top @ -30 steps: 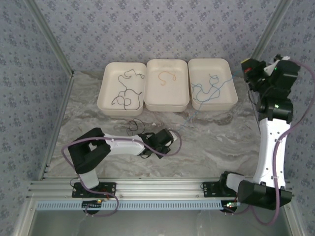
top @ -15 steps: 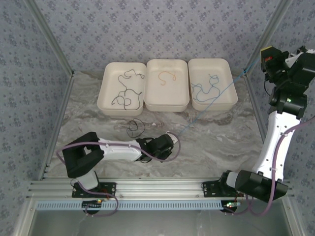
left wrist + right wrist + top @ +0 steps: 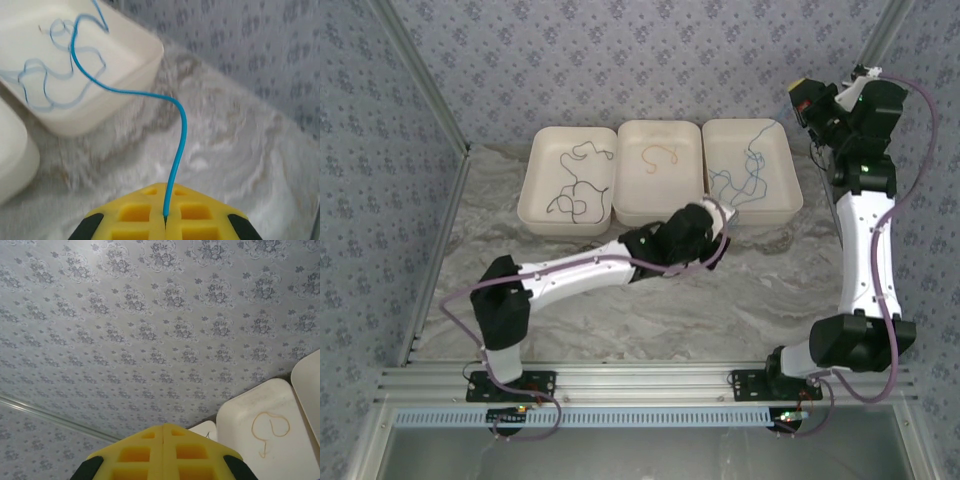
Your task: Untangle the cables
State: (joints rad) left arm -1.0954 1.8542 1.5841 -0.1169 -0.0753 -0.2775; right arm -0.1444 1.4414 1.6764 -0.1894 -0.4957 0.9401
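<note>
Next, my left gripper moves outward over that tray's near end (image 3: 748, 202) (image 3: 92, 92) and releases the cable, since the held cable's end is outside the tray of blue cables.
My left gripper (image 3: 718, 215) (image 3: 165, 192) is shut on a thin blue cable (image 3: 180, 130), at the near left corner of the right tray (image 3: 790, 205). The held cable curves up over the rim (image 3: 150, 50) and runs on above the loose blue cables (image 3: 740, 180) lying inside, to my right gripper. A black cable (image 3: 575, 180) lies in the left tray, and a short orange cable (image 3: 660, 157) (image 3: 270, 427) in the middle one. High at the back right, my right gripper (image 3: 798, 98) (image 3: 163, 429) is shut, with the blue cable between its fingers.
Three white trays stand in a row at the back of the marble table (image 3: 770, 290). Patterned walls close in the back and both sides. My left arm (image 3: 580, 275) stretches across the table's middle. The right arm (image 3: 865, 240) stands upright along the right side.
My left gripper has moved from mid-table up and right to the right tray, still holding the blue cable. The cable, taut before, now hangs slack. The right arm swung its gripper leftward.
</note>
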